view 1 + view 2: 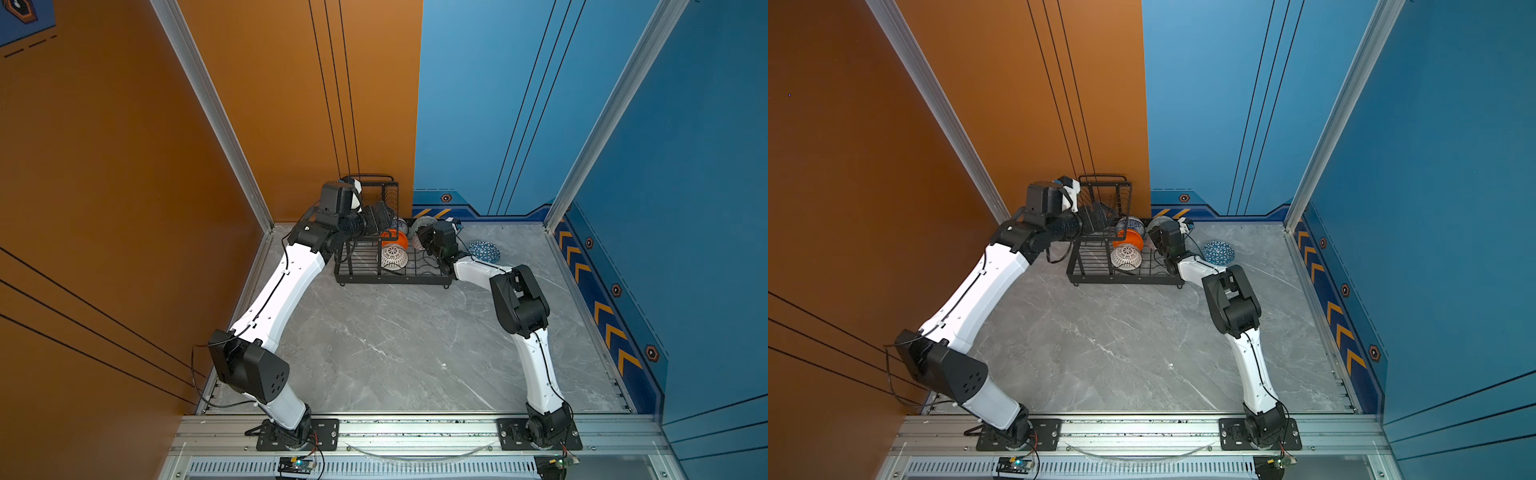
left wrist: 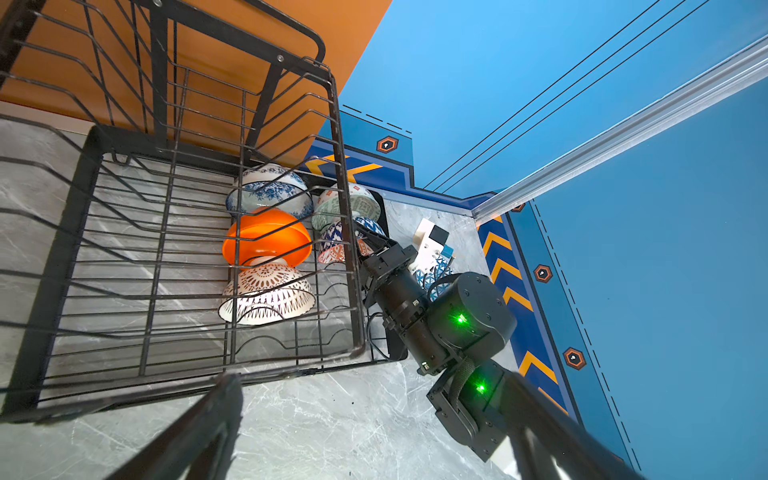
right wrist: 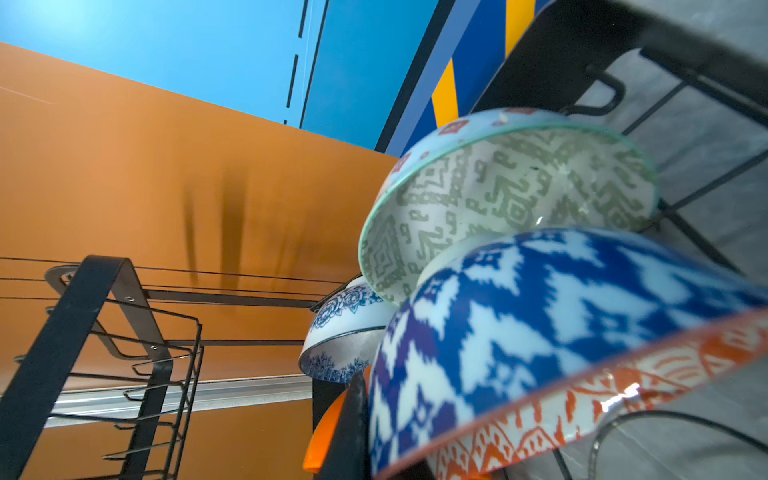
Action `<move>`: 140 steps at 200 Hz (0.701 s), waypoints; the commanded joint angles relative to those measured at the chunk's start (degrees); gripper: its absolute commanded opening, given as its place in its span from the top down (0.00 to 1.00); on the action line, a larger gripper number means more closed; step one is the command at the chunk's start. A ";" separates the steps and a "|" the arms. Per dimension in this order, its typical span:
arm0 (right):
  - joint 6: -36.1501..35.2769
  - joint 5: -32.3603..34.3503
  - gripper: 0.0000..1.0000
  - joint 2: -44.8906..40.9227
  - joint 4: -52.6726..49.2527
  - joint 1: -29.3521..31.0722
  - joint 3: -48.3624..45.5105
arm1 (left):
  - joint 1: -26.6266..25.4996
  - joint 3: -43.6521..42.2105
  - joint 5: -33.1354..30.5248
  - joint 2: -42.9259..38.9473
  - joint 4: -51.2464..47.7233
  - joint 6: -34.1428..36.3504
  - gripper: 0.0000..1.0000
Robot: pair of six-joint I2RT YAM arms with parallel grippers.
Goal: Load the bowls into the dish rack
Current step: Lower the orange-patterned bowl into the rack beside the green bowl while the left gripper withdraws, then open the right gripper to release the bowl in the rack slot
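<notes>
My right gripper will next go down to the free tray wires in front of the pale green bowl (image 2: 349, 203) and let go of the bowl's rim.
The black wire dish rack (image 1: 361, 277) (image 1: 1125, 281) (image 2: 83, 199) stands at the table's back. In its lower tray stand on edge a blue-white floral bowl (image 2: 270, 191), a plain orange bowl (image 2: 266, 241) (image 1: 392, 239), a white lattice bowl (image 2: 268, 295) (image 1: 392, 257) and a pale green bowl (image 2: 349, 203) (image 3: 519, 187). My right gripper (image 1: 422, 240) (image 3: 374, 449) is shut on the rim of the orange-white geometric bowl (image 3: 540, 332) (image 2: 336, 245), in front of the green one. The blue-white triangle bowl (image 1: 484, 251) (image 1: 1219, 252) stands upright on the table, right of the rack. My left gripper (image 1: 380, 222) (image 2: 374, 440) is open and holds nothing, by the raised basket.
The rack's raised basket (image 1: 374, 191) stands against the orange wall. The blue wall with chevron trim (image 1: 602, 311) closes the right side. An aluminium rail (image 1: 415, 428) with both arm bases runs along the front of the grey marble table (image 1: 395, 353).
</notes>
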 commanded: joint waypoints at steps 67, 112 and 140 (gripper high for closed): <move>-0.60 0.11 1.00 -0.61 -2.63 0.48 1.70 | 0.70 -1.07 1.23 -0.45 0.41 -1.60 0.02; 1.32 0.77 1.00 -1.84 -2.21 1.48 -1.75 | 0.61 -1.73 1.32 -0.87 0.77 -1.97 0.02; 1.60 1.36 1.00 -3.13 -2.77 1.72 -3.33 | 0.72 -2.81 1.20 -1.89 0.90 -1.98 0.02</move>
